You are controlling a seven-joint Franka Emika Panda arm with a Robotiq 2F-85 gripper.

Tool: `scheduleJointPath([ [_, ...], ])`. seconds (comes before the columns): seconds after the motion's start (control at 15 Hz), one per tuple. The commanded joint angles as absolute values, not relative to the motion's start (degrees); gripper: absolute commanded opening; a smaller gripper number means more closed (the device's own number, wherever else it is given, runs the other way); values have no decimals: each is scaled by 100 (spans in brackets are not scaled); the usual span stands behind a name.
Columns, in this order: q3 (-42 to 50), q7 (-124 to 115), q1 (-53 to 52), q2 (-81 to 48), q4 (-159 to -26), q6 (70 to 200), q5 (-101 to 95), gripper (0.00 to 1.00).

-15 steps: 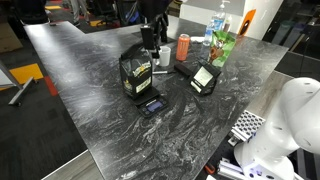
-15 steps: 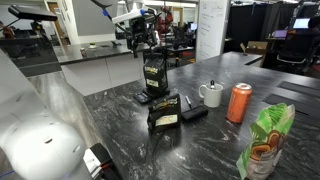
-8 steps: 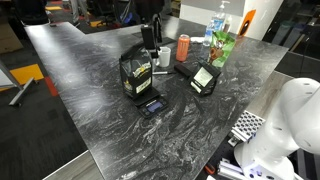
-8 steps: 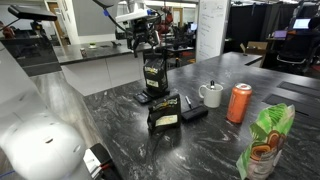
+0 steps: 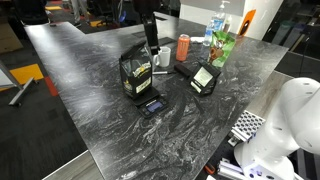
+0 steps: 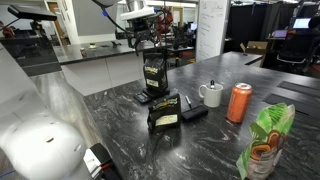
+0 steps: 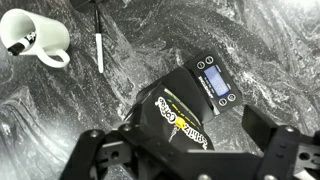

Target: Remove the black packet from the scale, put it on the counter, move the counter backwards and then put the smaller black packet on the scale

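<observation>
My gripper comes down next so its open fingers straddle the packet's top edge (image 5: 134, 50), with the black packet standing upright on the scale (image 5: 151, 104) and its top below them.
The black packet (image 5: 135, 75) with a yellow-gold label stands upright on the scale (image 5: 151, 104); both also show in an exterior view, the packet (image 6: 153, 73) and the scale (image 6: 146, 98). My gripper (image 5: 150, 40) hangs open and empty above the packet's top, also in an exterior view (image 6: 144, 43). In the wrist view the packet (image 7: 172, 113) lies between my open fingers (image 7: 185, 150), with the scale's display (image 7: 215, 80) beyond it. The smaller black packet (image 5: 204, 78) with a pale label stands on the marble counter (image 5: 90, 60) beside the scale, and also shows in an exterior view (image 6: 165, 112).
A white mug (image 5: 161, 58) (image 7: 35, 37), an orange can (image 5: 183, 46), a green bag (image 5: 222, 47) and a water bottle (image 5: 216, 27) stand behind the packets. A flat black object (image 6: 195, 113) lies beside the smaller packet. A white stick (image 7: 98, 52) lies near the mug.
My gripper has shifted slightly above the black packet. The packets and the scale have not moved.
</observation>
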State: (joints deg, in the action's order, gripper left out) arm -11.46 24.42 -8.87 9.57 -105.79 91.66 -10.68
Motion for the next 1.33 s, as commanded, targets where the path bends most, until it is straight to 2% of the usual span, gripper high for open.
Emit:
scheduleJointPath([
  [0.0, -945, 3646, -993, 999, -10561, 9287, -1263, 100],
  [0.4, -776, 5475, -968, 481, -10289, 10149, -1514, 100],
  [0.73, -765, 6900, -925, 65, -10258, 11077, -841, 100],
  [0.8, -762, 7225, -902, 24, -10298, 11215, -618, 77],
  [0.87, -765, 7565, -886, -22, -10305, 11263, -369, 74],
  [1.27, -782, 7890, -862, -65, -10197, 10545, 135, 30],
])
